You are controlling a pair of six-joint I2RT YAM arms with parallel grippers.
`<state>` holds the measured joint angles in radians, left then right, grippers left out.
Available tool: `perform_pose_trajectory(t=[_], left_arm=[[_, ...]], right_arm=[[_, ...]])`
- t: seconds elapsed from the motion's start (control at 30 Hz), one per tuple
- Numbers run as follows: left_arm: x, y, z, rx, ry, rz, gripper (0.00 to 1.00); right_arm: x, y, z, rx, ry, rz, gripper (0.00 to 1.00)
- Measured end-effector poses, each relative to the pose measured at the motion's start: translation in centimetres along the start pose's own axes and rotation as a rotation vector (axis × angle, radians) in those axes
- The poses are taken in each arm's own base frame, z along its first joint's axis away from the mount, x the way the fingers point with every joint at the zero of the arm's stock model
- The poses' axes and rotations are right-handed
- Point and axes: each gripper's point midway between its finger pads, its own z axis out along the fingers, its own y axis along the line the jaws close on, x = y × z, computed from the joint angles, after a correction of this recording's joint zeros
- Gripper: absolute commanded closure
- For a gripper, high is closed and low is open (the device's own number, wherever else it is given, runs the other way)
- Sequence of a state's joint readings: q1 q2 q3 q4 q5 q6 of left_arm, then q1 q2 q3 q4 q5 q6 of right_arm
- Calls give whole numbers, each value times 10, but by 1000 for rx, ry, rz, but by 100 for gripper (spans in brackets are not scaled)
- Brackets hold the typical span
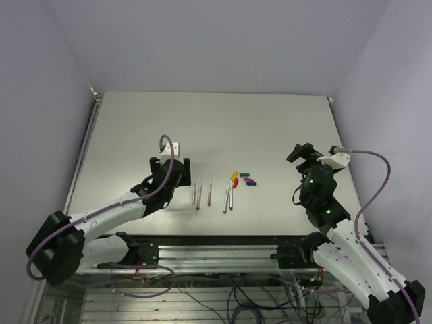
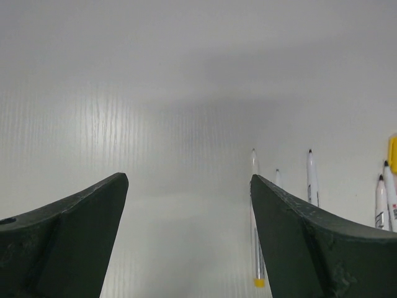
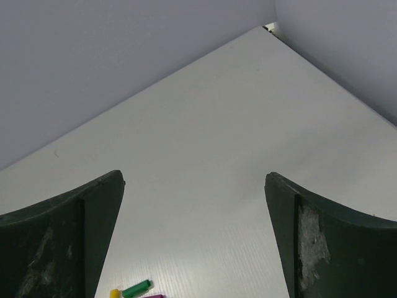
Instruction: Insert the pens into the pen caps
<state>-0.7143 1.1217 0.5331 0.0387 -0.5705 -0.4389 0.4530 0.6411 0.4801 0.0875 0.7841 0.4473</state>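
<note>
The yellow-ended pen's body is below my left gripper and to its right in the top view. My left gripper will move across and down onto it next.
Five silvery-white pens lie side by side on the table near its front edge. Several of them show in the left wrist view, one with a yellow end. The short caps lie in a cluster just right of the pens: yellow, green, red, purple, blue. My left gripper is open and empty over bare table, left of the pens. My right gripper is open and empty, right of the caps. The green cap shows at the bottom of the right wrist view.
The white table is walled in by lilac panels on three sides. A metal rail with cables runs along the near edge between the arm bases.
</note>
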Motion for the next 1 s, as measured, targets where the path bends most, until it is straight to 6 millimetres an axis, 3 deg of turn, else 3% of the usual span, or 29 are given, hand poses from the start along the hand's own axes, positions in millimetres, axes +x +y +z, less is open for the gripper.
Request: perform_pose_trajectory(t=[0.3,0.4,0.5,0.6,0.63,0.87,1.0], left_arm=[[32,-10,5,-29,115,87,11],[36,-14,10,-28,138,100,11],[41,-18,13,-19,157,108,11],[46,-22,15,-8,177,115,12],[47,-22,15,-5,181,117,12],[52,-28,13,22,198,125,12],[59,-33,12,40,216,136,13]], right_arm=[[3,-8,0,41,-6,15,67],[11,-12,0,50,6,9,67],[17,-14,0,57,20,9,52],[22,-17,-1,68,36,2,76],[24,-18,-1,71,41,-5,79],[30,-22,-1,80,51,-22,80],[34,-24,-2,76,58,-49,87]])
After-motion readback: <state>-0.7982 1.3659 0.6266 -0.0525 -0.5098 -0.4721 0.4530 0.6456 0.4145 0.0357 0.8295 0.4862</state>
